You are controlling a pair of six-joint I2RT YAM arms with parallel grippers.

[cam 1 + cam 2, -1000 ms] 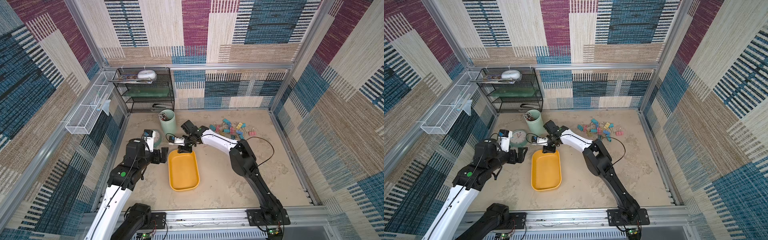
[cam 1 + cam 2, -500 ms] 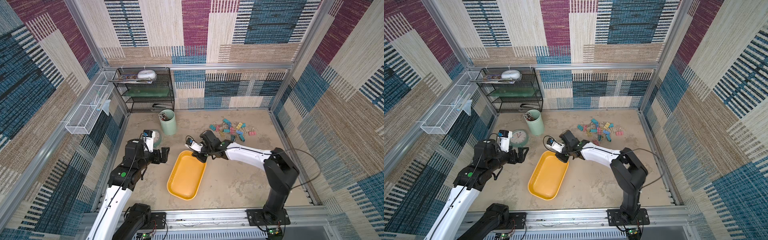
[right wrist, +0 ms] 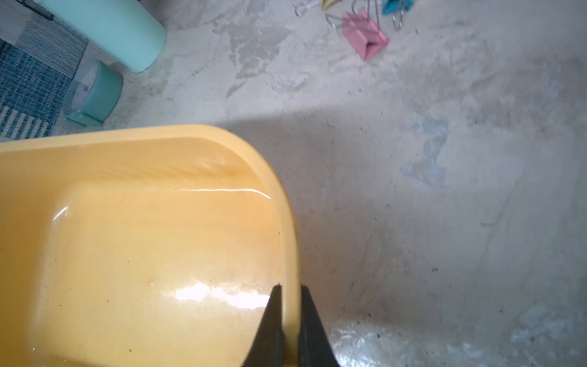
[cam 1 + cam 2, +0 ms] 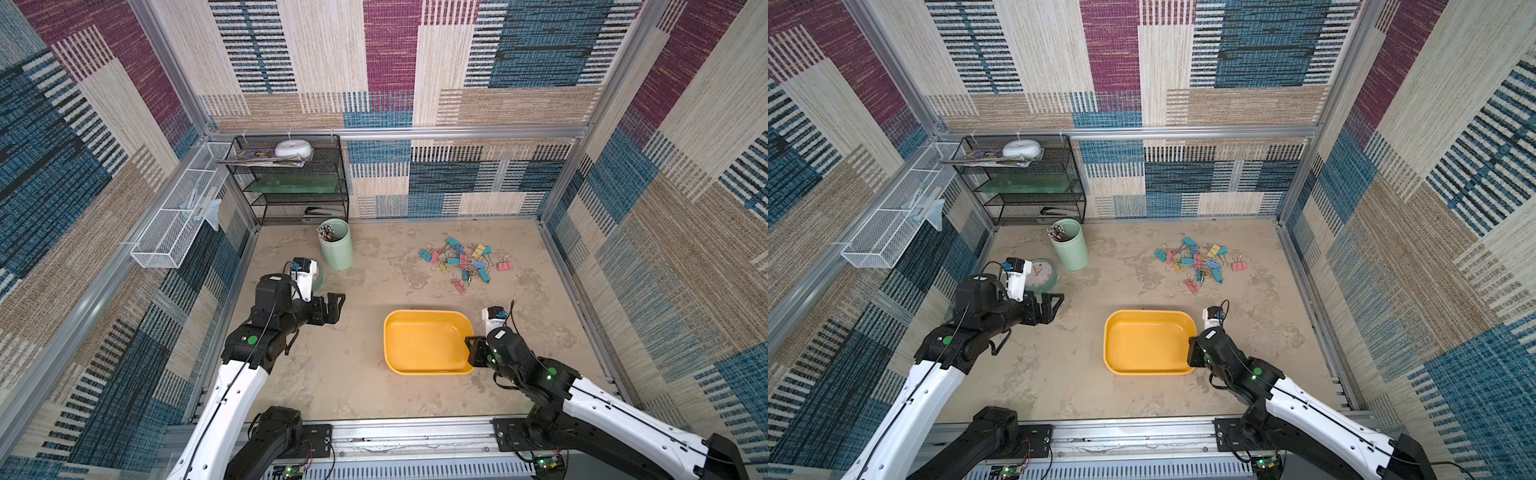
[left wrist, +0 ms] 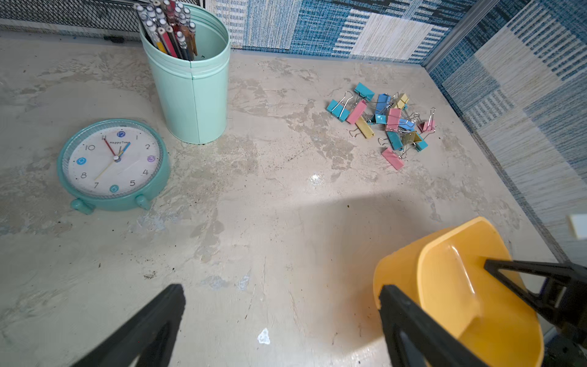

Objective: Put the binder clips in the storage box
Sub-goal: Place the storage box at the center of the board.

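Note:
The right gripper lowers the storage box [image 4: 424,345] next and draws it slightly back onto the bare near tabletop to release its rim, since the box still hangs raised.
The storage box [image 4: 424,345] is a shallow yellow-orange tray, empty, at the front middle of the tabletop in both top views [image 4: 1146,345]. My right gripper [image 4: 471,347] is shut on its right rim, one finger inside the wall and one outside, as the right wrist view shows [image 3: 291,287]. The binder clips [image 4: 463,262] lie in a loose pile of teal, blue, pink and yellow behind the box [image 4: 1200,262], apart from it. My left gripper [image 4: 336,306] hangs open and empty over bare table left of the box [image 5: 282,289].
A mint-green pencil cup [image 4: 336,245] and a teal clock [image 5: 114,163] stand at the back left. Behind them is a black wire shelf [image 4: 291,183]. A white mesh basket [image 4: 178,224] hangs on the left wall. Walls enclose the table.
My right gripper has closed on the storage box's rim and swung it from beside the cup to the front middle, turning it crosswise. The left arm has moved slightly back and to the right.

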